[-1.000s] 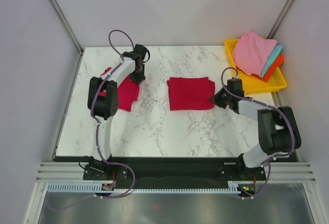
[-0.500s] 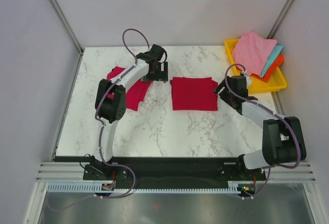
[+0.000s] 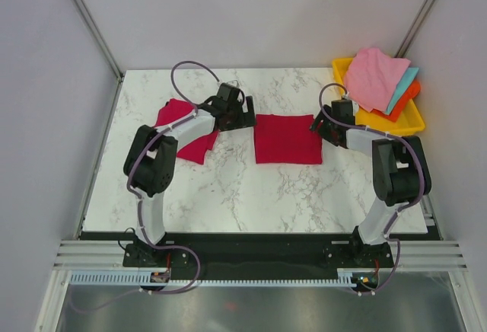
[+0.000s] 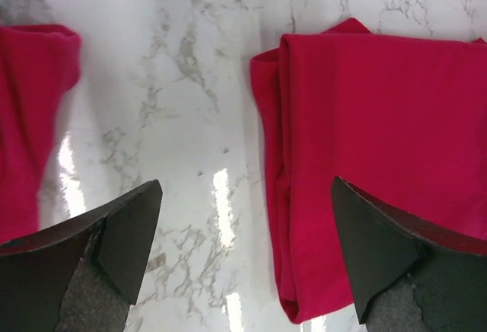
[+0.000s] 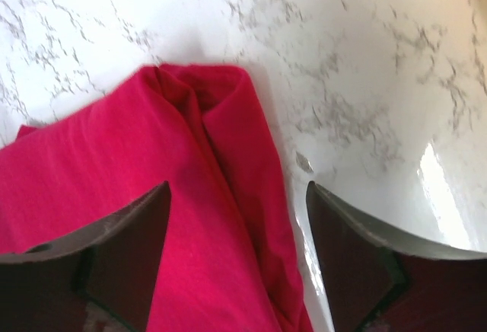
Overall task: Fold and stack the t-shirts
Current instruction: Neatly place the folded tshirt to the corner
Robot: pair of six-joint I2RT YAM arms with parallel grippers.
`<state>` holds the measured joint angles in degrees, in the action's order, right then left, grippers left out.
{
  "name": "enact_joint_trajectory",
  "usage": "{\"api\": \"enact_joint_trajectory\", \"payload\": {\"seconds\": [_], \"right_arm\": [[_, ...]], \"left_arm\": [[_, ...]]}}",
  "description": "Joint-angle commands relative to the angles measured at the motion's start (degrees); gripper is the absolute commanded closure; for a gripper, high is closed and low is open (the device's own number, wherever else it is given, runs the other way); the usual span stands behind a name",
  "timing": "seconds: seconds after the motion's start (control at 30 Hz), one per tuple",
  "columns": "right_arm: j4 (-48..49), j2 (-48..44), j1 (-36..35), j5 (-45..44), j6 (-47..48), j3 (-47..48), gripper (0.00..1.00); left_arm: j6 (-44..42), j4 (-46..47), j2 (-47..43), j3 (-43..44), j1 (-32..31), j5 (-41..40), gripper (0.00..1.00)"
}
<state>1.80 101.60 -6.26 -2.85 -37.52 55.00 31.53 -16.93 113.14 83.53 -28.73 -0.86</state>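
The left gripper lowers and shifts right in the top view onto the folded crimson t-shirt's layered edge [image 3: 257, 122] [image 4: 278, 92] by its far corner next, since that edge runs between its fingers.
A folded crimson t-shirt [image 3: 287, 138] lies as a rectangle mid-table. A second t-shirt [image 3: 186, 130] lies loosely folded to its left. My left gripper [image 3: 242, 111] hovers open at the folded shirt's far left corner. In the left wrist view the left gripper [image 4: 245, 183] straddles bare marble and the edge of the folded shirt [image 4: 380, 142], with the other shirt [image 4: 27, 111] at the frame's left edge. My right gripper [image 3: 319, 125] stands open at the shirt's far right corner. In the right wrist view the right gripper [image 5: 238, 187] spans the layered corner of the shirt [image 5: 152, 164], gripping nothing.
A yellow tray [image 3: 380, 124] at the back right holds a pink cloth [image 3: 375, 77] over teal and orange ones. The right arm's elbow sits just in front of the tray. Grey walls close the table on three sides.
Both grippers went from shut to open. The left gripper left the left shirt and moved right to the centre shirt's edge. The right gripper moved from the shirt's near right corner toward its far right corner.
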Motion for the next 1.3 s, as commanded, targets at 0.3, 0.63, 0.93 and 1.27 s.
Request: {"api": "enact_joint_trajectory", "payload": {"seconds": [0.3,0.63,0.93,1.27], "right_arm": [[-1.10,7.38,-0.42,0.83,2.10,6.78,0.37],[-1.72,8.88,-1.65,-1.54,2.80,9.25,0.47],[-2.95,8.44,-2.62,-1.72,3.24,9.51,0.59],[-2.51,8.44,-3.84,-0.40,3.33,9.68,0.83]], "left_arm": [[5.39,6.30,9.11,5.07,-1.77,3.85,0.07],[6.09,3.57,12.63,8.76,-0.54,4.46,0.16],[6.09,2.87,16.66,12.18,-0.45,6.84,0.28],[5.74,2.25,18.96,14.47,-0.27,7.63,0.71]]}}
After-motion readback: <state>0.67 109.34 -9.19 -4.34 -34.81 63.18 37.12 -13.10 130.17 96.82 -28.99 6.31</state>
